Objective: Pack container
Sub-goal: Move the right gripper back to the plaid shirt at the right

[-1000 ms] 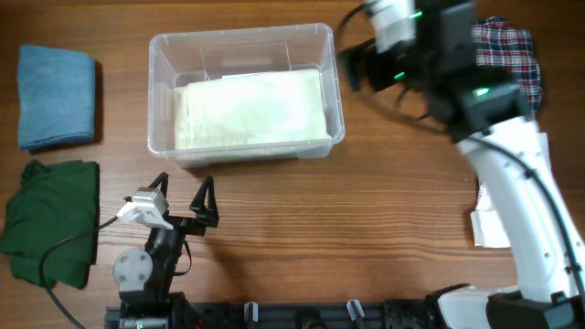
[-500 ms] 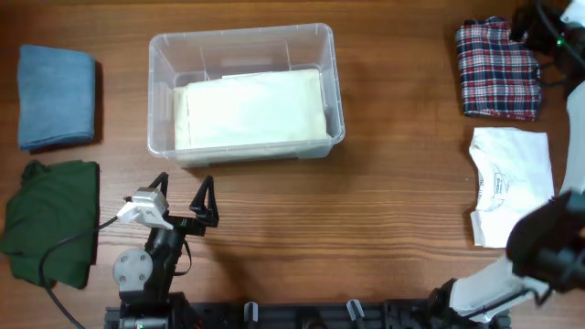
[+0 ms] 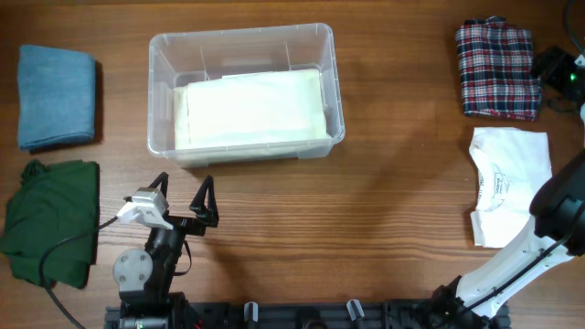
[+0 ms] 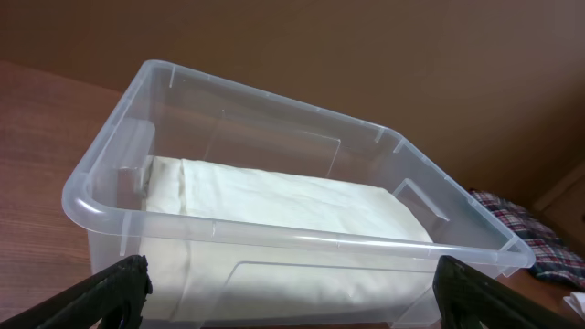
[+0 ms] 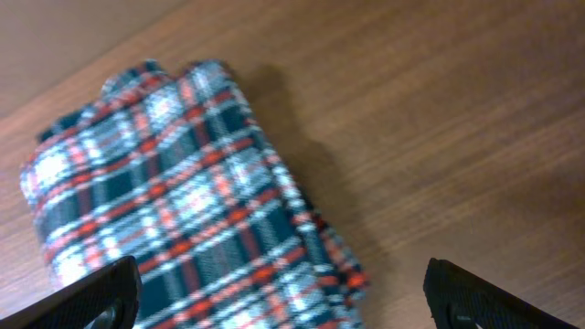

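My right gripper is open and above the plaid cloth's nearest edge [image 3: 536,84] [image 5: 327,249], which lies to its left in the overhead view. Next I need to lower its open fingers to that side onto the edge.
The container [image 3: 242,32] is a clear plastic bin standing at the back centre of the table, with a folded cream cloth [image 3: 251,110] lying flat inside it. My left gripper [image 3: 185,196] is open just in front of the bin and holds nothing. In the left wrist view the bin's front rim [image 4: 274,233] and the cream cloth [image 4: 292,196] fill the picture above my left gripper [image 4: 292,297]. My right gripper [image 3: 551,68] is at the far right edge, beside a folded plaid cloth [image 3: 496,70]. Seen from the right wrist, my right gripper [image 5: 283,297] stands open over the plaid cloth's [image 5: 183,219] edge.
A folded blue cloth [image 3: 57,97] lies at the back left, with a green cloth [image 3: 50,219] in front of it. A white shirt [image 3: 510,183] lies on the right, in front of the plaid cloth. My right arm's white link rises along the right edge.
My right arm has swung away from the bin's right side to the far right edge, uncovering the plaid cloth and the white shirt. The left arm has not moved.
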`<state>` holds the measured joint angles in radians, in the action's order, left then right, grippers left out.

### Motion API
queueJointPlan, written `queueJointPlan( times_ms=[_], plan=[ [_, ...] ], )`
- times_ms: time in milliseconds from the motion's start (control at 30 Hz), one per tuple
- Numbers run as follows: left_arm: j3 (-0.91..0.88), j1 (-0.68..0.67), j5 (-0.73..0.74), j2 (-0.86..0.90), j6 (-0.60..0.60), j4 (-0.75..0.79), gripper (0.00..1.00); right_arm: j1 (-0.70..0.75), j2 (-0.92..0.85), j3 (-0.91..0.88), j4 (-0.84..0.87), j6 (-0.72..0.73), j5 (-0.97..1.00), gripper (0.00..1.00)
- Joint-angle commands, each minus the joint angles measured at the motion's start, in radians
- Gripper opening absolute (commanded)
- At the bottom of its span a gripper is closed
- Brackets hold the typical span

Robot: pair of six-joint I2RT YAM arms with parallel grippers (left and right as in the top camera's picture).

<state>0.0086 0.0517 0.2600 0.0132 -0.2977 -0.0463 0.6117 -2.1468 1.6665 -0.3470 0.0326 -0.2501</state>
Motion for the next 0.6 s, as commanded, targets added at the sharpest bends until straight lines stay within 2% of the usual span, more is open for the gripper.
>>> queueJointPlan(
  times_ms=[0,367,567],
  plan=[
    [-0.003,-0.005,-0.003,-0.006,0.002,-0.006,1.00,0.045,-0.048,0.008,0.015,-0.006,-0.077,1.00],
    [-0.003,-0.005,-0.003,-0.006,0.002,-0.006,1.00,0.084,-0.163,0.008,0.030,-0.002,-0.230,1.00],
    [-0.003,-0.005,-0.003,-0.006,0.002,-0.006,1.00,0.084,-0.207,0.008,0.051,0.053,-0.317,1.00]
  ],
)
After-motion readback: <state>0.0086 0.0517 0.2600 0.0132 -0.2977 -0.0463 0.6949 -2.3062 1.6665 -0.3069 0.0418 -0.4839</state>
